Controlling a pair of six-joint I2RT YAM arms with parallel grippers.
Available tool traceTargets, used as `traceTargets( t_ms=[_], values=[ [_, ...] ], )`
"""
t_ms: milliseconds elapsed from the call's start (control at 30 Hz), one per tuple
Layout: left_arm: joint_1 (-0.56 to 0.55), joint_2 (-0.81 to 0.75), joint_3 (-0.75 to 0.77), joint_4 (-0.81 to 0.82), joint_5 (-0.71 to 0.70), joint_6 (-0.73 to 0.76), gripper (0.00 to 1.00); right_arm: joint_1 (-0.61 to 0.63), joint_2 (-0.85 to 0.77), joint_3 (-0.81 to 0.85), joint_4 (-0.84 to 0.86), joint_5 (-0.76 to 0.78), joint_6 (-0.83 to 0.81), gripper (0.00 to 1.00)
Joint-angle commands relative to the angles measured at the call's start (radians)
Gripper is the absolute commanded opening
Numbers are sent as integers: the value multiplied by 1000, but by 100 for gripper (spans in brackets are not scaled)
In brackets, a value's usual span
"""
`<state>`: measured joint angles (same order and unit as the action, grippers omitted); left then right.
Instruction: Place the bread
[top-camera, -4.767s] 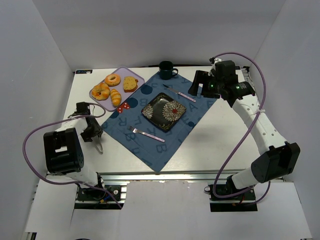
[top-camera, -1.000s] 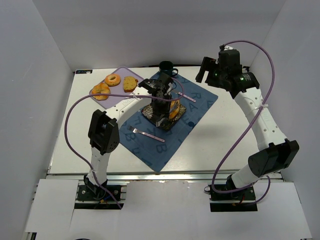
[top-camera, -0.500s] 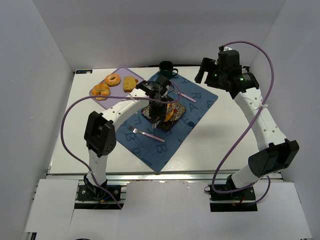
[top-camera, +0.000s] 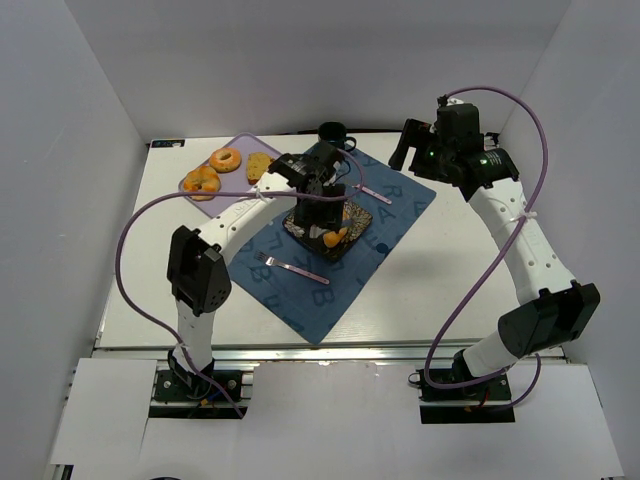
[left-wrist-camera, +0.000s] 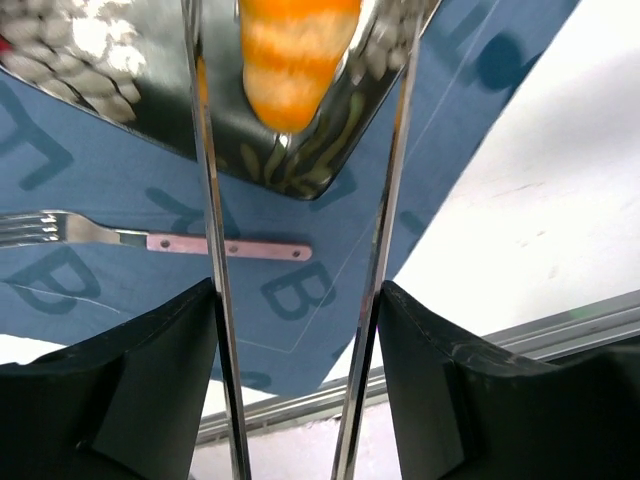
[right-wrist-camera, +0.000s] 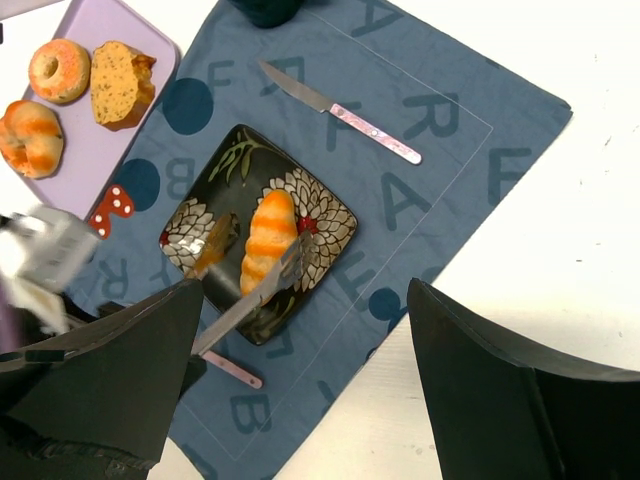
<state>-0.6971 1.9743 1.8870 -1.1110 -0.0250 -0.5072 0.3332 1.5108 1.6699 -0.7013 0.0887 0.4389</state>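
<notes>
The bread is on the plate now, so the robot's left gripper will next swing to the left in the top view toward the twisted roll (top-camera: 202, 182) and lower the tongs.
The bread, an orange striped croissant (right-wrist-camera: 265, 240), lies on the black flowered plate (right-wrist-camera: 325, 215) in the middle of the blue mat; it also shows in the top view (top-camera: 336, 237) and the left wrist view (left-wrist-camera: 295, 60). My left gripper (top-camera: 322, 205) hangs over the plate and is shut on metal tongs (left-wrist-camera: 205, 200). The tong arms stand spread on either side of the bread and do not squeeze it. My right gripper (top-camera: 408, 150) is open and empty, high over the mat's far right corner.
A purple tray (top-camera: 240, 150) at the back left holds a doughnut (top-camera: 225, 158), a bread slice (top-camera: 260, 166) and a twisted roll (top-camera: 201, 182). A knife (right-wrist-camera: 345, 112), a fork (top-camera: 292, 266) and a dark cup (top-camera: 331, 131) lie on or by the mat.
The left arm has come from the table's left side to the plate with the bread in the tongs. In the last second the tongs spread and the bread now rests on the plate.
</notes>
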Motion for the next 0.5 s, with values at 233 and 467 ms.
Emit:
traceTargets(
  t_ms=[233,467],
  values=[
    [43,-89,224,-61,-185,-73,70,-5,-23,4,26,-30,17,89],
    [295,-172,153,11,-202,-106,69,-5,2,25,26,-38,21,89]
  ],
)
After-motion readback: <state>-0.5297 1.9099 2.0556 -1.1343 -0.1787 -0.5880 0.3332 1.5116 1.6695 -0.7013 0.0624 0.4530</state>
